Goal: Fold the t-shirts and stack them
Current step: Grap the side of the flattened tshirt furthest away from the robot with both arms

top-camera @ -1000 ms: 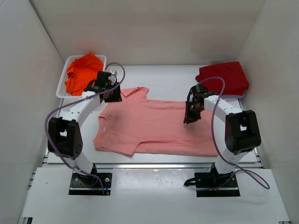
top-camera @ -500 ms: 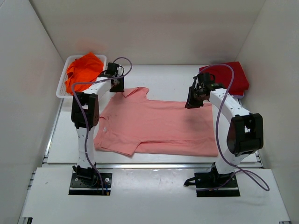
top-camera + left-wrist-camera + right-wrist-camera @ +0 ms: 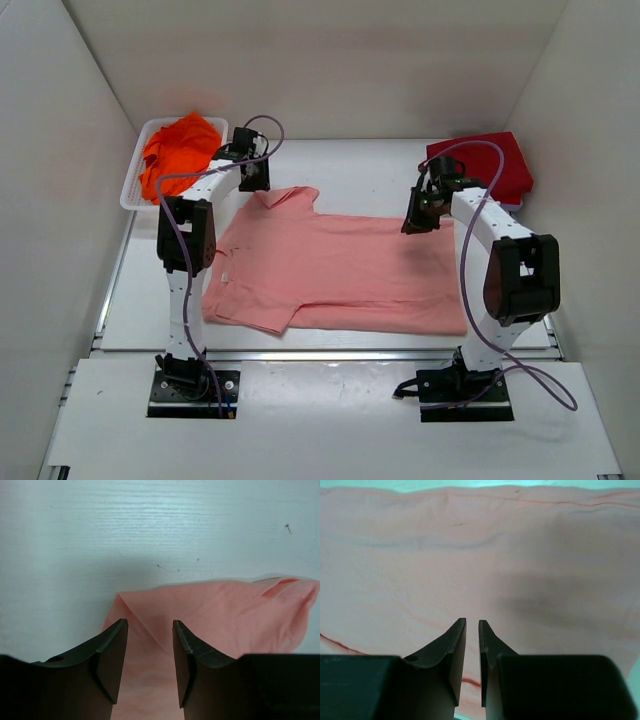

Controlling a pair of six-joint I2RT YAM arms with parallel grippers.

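Note:
The far sleeve's corner point(image 3: 264, 198) point(image 3: 143, 617) already shows pink cloth between my left gripper's fingers, with bare tabletop beyond, so I should next move that gripper down onto it, open.
The salmon-pink t-shirt point(image 3: 330, 270) lies spread flat on the table, collar to the left. My left gripper point(image 3: 252, 178) is open and hovers over the far left sleeve, whose corner point(image 3: 225, 610) shows between and beyond the jaws point(image 3: 150, 625). My right gripper point(image 3: 418, 218) is over the shirt's far right edge. Its jaws point(image 3: 472, 622) stand almost together with nothing between them, above the pink cloth point(image 3: 470, 555). The dark red t-shirt point(image 3: 485, 165) lies folded at the back right. The bright orange t-shirt point(image 3: 175, 150) is crumpled in the basket.
A white slotted basket point(image 3: 133, 185) stands at the back left against the left wall. White walls enclose the table on three sides. Bare white tabletop point(image 3: 150, 530) lies beyond the sleeve. Purple cables loop off both arms.
The left arm has stretched toward the back and its gripper now sits over the sleeve's far edge. The right gripper has moved back and right toward the shirt's far edge.

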